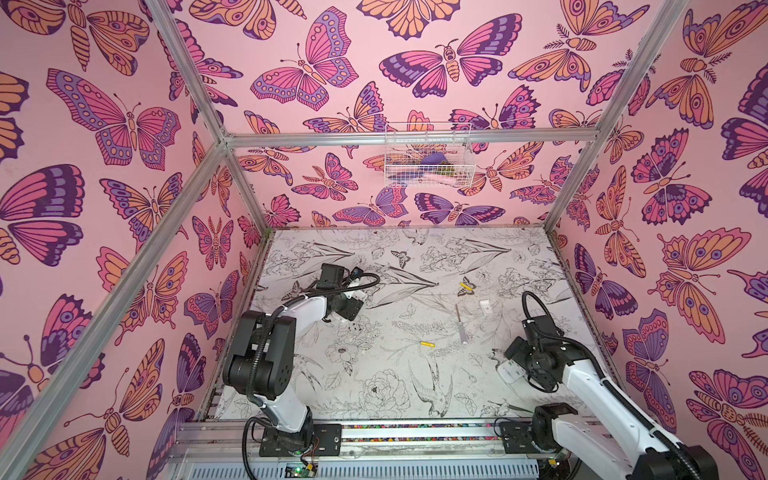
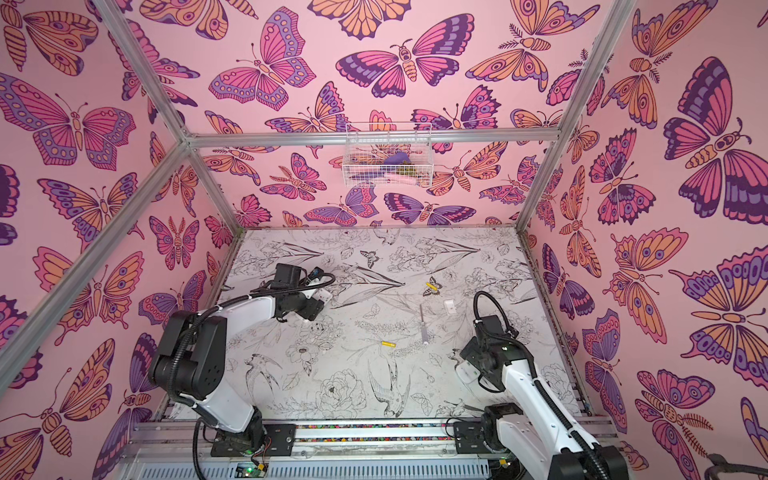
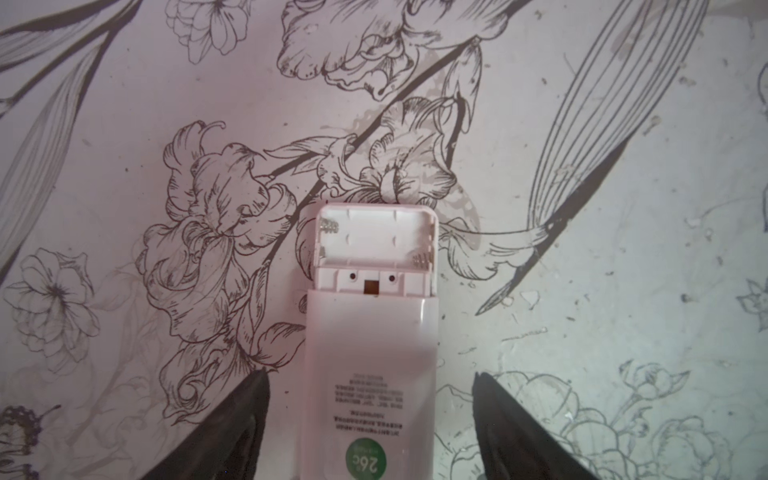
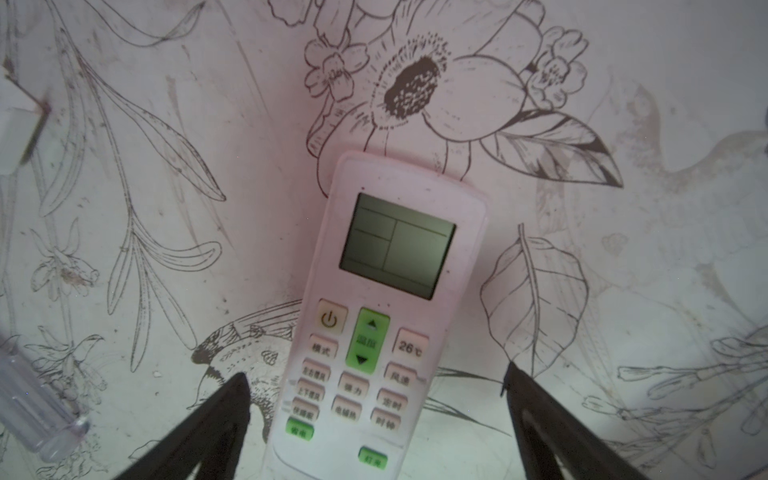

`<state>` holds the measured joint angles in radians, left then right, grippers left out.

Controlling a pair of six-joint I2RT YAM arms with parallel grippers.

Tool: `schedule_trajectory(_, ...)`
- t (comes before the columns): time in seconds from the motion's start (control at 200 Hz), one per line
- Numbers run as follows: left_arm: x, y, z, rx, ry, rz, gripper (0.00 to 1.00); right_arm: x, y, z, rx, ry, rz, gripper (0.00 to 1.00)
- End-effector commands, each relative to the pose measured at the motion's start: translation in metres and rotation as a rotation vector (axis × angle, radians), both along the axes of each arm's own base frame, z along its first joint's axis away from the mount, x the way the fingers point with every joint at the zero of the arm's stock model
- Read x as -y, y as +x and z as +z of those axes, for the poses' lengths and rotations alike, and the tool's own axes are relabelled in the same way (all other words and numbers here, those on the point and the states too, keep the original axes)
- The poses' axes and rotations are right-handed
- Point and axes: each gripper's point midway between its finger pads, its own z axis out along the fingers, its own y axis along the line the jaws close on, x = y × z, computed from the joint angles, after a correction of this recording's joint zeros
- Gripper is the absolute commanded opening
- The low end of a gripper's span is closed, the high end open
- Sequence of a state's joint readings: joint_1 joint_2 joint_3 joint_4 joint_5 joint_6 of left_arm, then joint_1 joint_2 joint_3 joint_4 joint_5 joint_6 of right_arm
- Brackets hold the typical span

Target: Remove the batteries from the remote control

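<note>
The white remote lies face up below, between the right gripper's spread fingers. The gripper will next go down around the remote's rows of buttons and close on both long sides of the remote.
Two white remotes lie on the table. The one under my left gripper [image 3: 372,374] lies back up [image 3: 370,332], and its battery compartment [image 3: 376,237] stands uncovered and empty. The jaws stand open on either side of it, with a gap on each side. The other remote [image 4: 374,332] lies face up, screen and buttons showing, between the open jaws of my right gripper [image 4: 376,371], untouched. Two yellow batteries lie loose on the table, one [image 1: 466,286] far right of centre and one [image 1: 427,344] near the middle.
A screwdriver [image 1: 460,324] with a clear handle lies between the two batteries. A small white cover [image 1: 484,306] rests to its right. A white wire basket [image 1: 428,156] hangs on the back wall. Butterfly-patterned walls enclose the table on three sides.
</note>
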<state>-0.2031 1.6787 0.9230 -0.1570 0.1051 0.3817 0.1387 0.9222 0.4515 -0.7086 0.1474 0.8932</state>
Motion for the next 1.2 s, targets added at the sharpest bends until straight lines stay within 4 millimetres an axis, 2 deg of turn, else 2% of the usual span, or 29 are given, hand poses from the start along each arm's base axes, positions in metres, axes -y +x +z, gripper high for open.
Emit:
schedule_trajectory(0.0, -0.001, -0.003, -0.005, -0.017, -0.008, 0.007, 0.84, -0.002, 0.003, -0.001, 0.000, 0.020, -0.015, 0.96)
schedule_trajectory(0.286, 0.003, 0.000, 0.032, 0.084, -0.048, -0.002, 0.95, -0.004, 0.004, -0.009, -0.018, 0.033, -0.027, 0.89)
schedule_trajectory(0.521, -0.006, 0.010, 0.060, 0.157, -0.062, 0.023, 1.00, -0.005, 0.004, -0.021, -0.039, 0.041, -0.040, 0.84)
schedule_trajectory(0.697, -0.015, 0.025, 0.099, 0.220, -0.060, 0.067, 1.00, -0.005, 0.009, -0.024, -0.036, 0.037, -0.036, 0.78)
schedule_trajectory(0.852, -0.014, 0.033, 0.149, 0.293, -0.060, 0.054, 1.00, -0.004, 0.014, -0.024, -0.031, 0.025, -0.025, 0.69)
schedule_trajectory(1.007, -0.007, 0.027, 0.191, 0.303, -0.104, 0.036, 1.00, -0.004, 0.018, -0.025, -0.031, 0.018, -0.007, 0.54)
schedule_trajectory(1.082, 0.001, 0.020, 0.201, 0.275, -0.173, 0.042, 1.00, -0.004, 0.019, -0.025, -0.024, 0.014, -0.009, 0.50)
schedule_trajectory(1.193, 0.013, 0.008, 0.199, 0.174, -0.291, 0.068, 1.00, -0.004, 0.025, -0.026, -0.016, 0.008, -0.005, 0.41)
